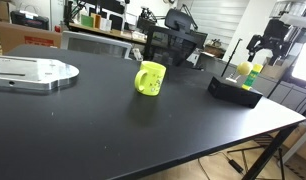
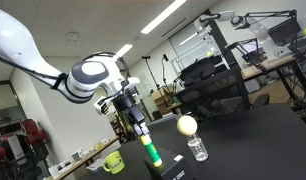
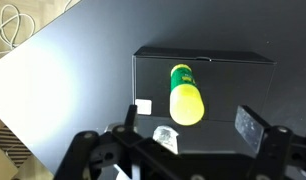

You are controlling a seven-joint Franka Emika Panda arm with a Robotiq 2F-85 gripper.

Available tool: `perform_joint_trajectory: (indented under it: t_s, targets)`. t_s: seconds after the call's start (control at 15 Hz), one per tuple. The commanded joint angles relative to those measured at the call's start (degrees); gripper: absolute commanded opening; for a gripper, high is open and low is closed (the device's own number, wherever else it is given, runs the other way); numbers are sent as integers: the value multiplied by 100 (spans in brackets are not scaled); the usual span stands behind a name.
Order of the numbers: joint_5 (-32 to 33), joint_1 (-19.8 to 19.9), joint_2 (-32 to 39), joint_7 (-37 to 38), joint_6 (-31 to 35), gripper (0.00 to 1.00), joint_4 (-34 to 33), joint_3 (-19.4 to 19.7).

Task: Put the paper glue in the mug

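Observation:
The glue's yellow top [image 3: 186,103] is just below and midway between my open fingers, so I will lower my gripper a little next and close around it.
The paper glue [image 3: 185,96], a slim green bottle with a yellow top, stands upright on a black box [image 3: 228,75]. It also shows in both exterior views [image 1: 247,74] [image 2: 149,152]. My gripper [image 3: 193,125] is open and hangs just above the glue, with a finger on each side of its top and not touching it. The gripper shows in both exterior views [image 1: 265,50] [image 2: 134,116]. The bright yellow-green mug [image 1: 150,78] stands upright on the black table, well away from the box. It is also in an exterior view [image 2: 113,162].
A round yellow ball [image 2: 186,125] and a small clear bottle [image 2: 198,150] stand on the box beside the glue. A silver metal plate [image 1: 33,72] lies at the table's far end. The table edge [image 1: 243,140] runs near the box. Chairs and desks stand behind.

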State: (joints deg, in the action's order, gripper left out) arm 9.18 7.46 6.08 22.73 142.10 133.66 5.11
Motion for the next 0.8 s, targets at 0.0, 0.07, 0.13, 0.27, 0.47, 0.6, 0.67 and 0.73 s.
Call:
perform_joint_trajectory:
  t_s: [0.0, 0.07, 0.13, 0.27, 0.47, 0.6, 0.67, 0.73]
  targets:
    - [190, -181, 270, 335, 34, 75, -109, 164]
    - [211, -211, 304, 350, 49, 73, -104, 197]
    - [237, -245, 330, 378, 61, 67, -105, 233]
    - [331, -311, 329, 460, 104, 51, -96, 297]
    - [365, -401, 209, 518, 74, 31, -80, 310]
    - [165, -431, 56, 366, -45, 17, -117, 237]
    - [95, -470, -84, 299, -168, 11, -165, 187]
    - [74, -510, -196, 244, -302, 9, -222, 142]
